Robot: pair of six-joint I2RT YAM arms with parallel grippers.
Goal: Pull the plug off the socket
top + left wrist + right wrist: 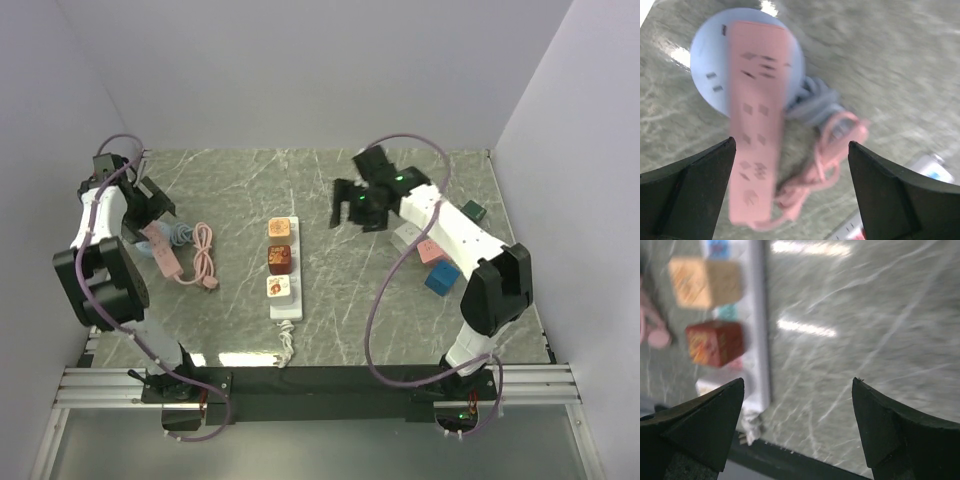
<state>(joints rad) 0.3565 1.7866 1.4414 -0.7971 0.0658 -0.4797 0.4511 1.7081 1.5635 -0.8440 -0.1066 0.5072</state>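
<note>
The white plug [279, 290] [724, 382] sits below my right gripper, back and to its left in the top view, so I need to bring the open fingers there and down around it.
A white power strip [285, 308] lies mid-table with three plugs in it: a cream-orange one [280, 229], a red-brown one [280, 259] and a white one [279, 287]. In the right wrist view the strip [759, 340], the orange plug [705, 282] and the red plug [715, 342] show at the left. My right gripper [355, 205] [799, 382] is open and empty, held above the table to the right of the strip. My left gripper [155, 205] [791, 142] is open and empty above a pink power strip [757, 115].
The pink strip [162, 250] and its coiled pink cord [204, 255] lie at the left over a pale blue round item [715, 65]. Blue [441, 277], pink [431, 250], white [406, 236] and green [473, 211] blocks sit at the right, under the right arm.
</note>
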